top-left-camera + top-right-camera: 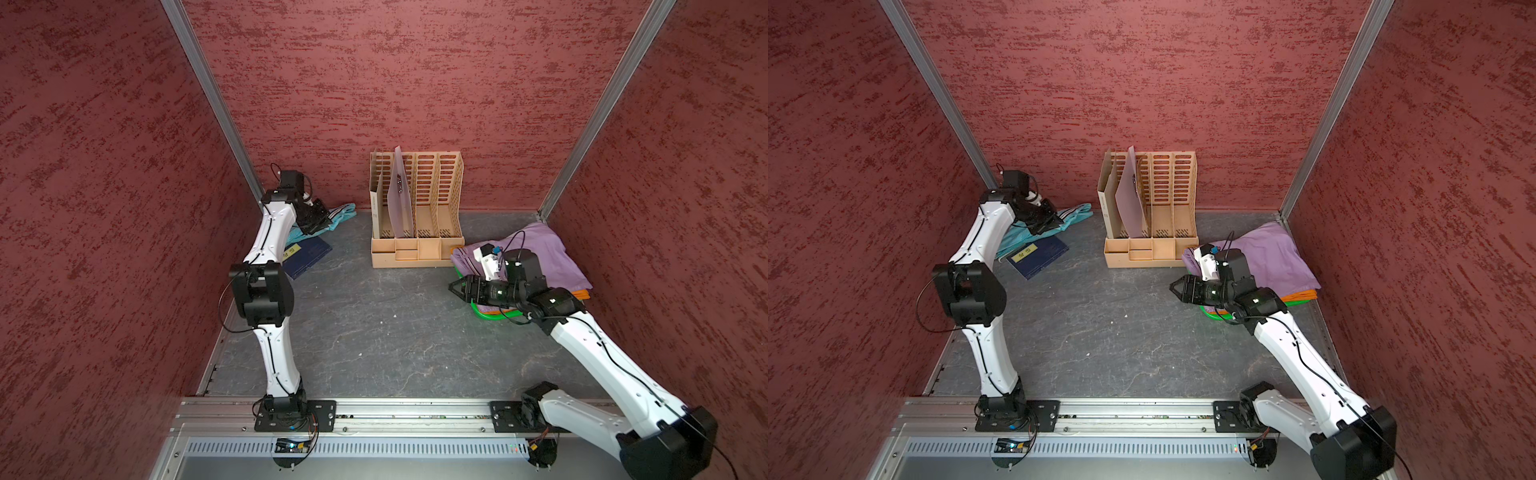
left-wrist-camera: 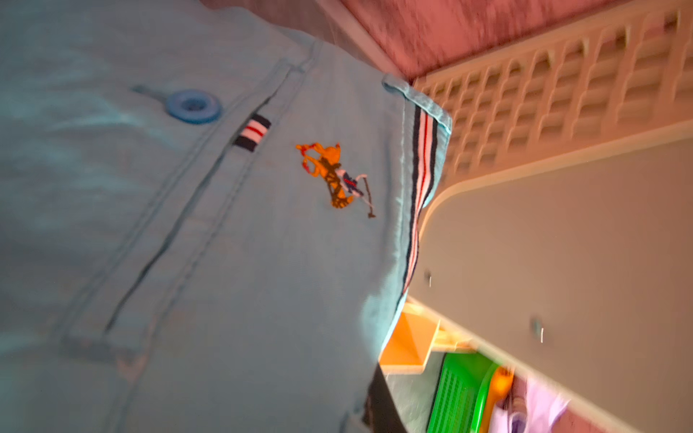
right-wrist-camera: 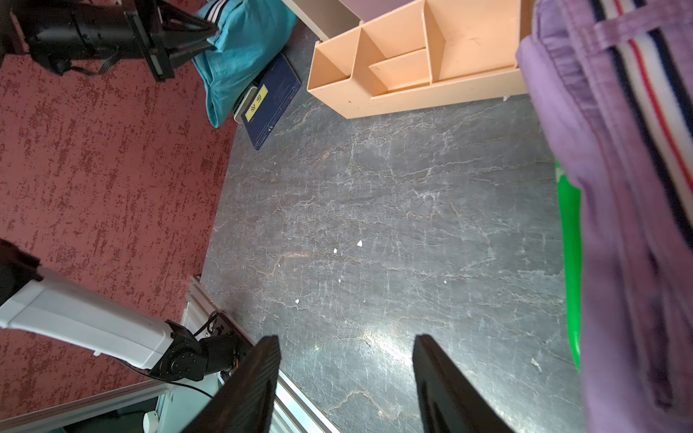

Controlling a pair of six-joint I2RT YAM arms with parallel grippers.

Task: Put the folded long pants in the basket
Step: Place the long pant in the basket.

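The bare floor lies below my left gripper, nearer my base, and is clear of things. I will next pull my left gripper back and down to release the turquoise pants (image 1: 343, 214) there.
The turquoise pants (image 1: 343, 214) with a striped waistband hang from my left gripper near the back left corner, and they fill much of the left wrist view (image 2: 225, 225). My left gripper (image 1: 321, 227) is shut on their cloth; only one dark finger (image 2: 382, 408) shows past the fabric. The green basket (image 1: 494, 315) stands at the right wall. Lilac pants (image 1: 544, 253) lie on top of it, spilling over its rim, with orange pants (image 1: 582, 294) under them. My right gripper (image 3: 347, 341) hovers open and empty just left of the basket (image 3: 570, 243), pointing toward the middle of the floor.
A beige slotted file organizer (image 1: 419, 216) stands against the back wall. A dark blue booklet (image 1: 309, 257) lies partly under the turquoise pants. Red walls close three sides, and an aluminium rail (image 1: 395, 411) carries both arm bases at the front.
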